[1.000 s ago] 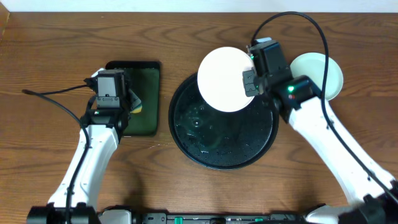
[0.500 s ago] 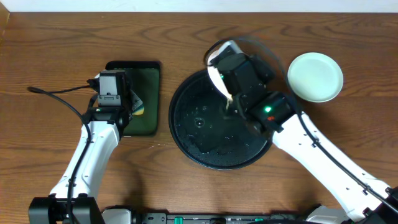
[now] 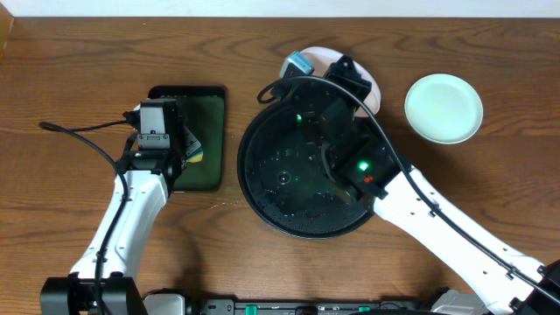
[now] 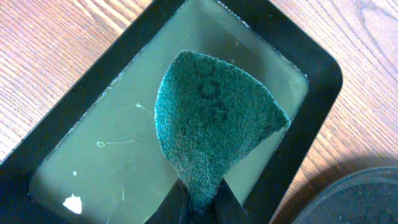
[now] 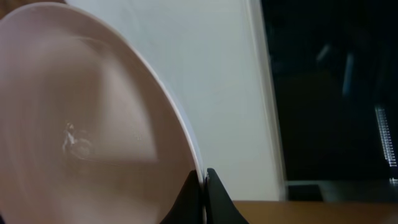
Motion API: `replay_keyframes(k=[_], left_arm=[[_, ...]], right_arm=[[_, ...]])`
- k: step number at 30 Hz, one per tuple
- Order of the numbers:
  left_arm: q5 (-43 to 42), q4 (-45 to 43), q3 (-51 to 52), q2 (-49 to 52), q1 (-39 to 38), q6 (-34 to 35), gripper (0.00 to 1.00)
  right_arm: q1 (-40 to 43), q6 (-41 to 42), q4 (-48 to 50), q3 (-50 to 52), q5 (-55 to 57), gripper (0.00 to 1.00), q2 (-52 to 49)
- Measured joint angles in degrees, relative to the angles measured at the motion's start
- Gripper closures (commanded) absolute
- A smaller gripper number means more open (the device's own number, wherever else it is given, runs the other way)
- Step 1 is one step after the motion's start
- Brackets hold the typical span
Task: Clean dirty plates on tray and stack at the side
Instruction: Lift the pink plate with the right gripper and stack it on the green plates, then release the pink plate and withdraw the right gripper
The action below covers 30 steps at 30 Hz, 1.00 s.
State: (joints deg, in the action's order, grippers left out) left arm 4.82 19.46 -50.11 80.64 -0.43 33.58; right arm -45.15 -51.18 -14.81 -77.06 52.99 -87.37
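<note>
My right gripper holds the tilted pink plate and next needs to swing over to the mint-green plate (image 3: pixel 444 108), which sits clear off to the side. It needs to turn the pink plate level and lower it on top.
The large round black tray (image 3: pixel 254 188) lies wet at the table's middle. My right gripper (image 5: pixel 204 180) is shut on the rim of the pink plate (image 5: pixel 93 137) and holds it tilted on edge above the tray's far side. In the overhead view only parts of this plate (image 3: pixel 372 90) show behind my arm. A pale mint-green plate (image 3: pixel 444 108) sits on the table to the right; I cannot tell whether another lies under it. My left gripper (image 4: pixel 199 198) is shut on a green scouring pad (image 4: pixel 214 118) over the rectangular tray.
The small rectangular black tray (image 3: pixel 210 96) holds shallow water at the left; its rim also shows in the left wrist view (image 4: pixel 323 68). The round tray's edge shows at the left wrist view's lower right (image 4: pixel 360 199). A cable trails left of my left arm (image 3: pixel 79 127).
My right arm swung left over the round tray and turned the pink plate from flat to on edge. My left arm stayed still with the pad.
</note>
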Motion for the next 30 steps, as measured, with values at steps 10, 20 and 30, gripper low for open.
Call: replay_keyframes(k=[10, 20, 30], left_arm=[[0.00, 0.11, 0.00, 0.00, 0.00, 0.00, 0.92], [-0.02, 0.81, 0.00, 0.00, 0.00, 0.00, 0.92], [-0.02, 0.92, 0.00, 0.00, 0.00, 0.00, 0.92]], right_arm=[[8.33, 27.06, -10.69, 3.58, -14.12, 0.99, -5.64], [36.24, 49.03, -12.70, 3.65, -30.12, 0.99, -3.08], [66.88, 69.99, -15.52, 3.56, -51.41, 0.99, -9.09]])
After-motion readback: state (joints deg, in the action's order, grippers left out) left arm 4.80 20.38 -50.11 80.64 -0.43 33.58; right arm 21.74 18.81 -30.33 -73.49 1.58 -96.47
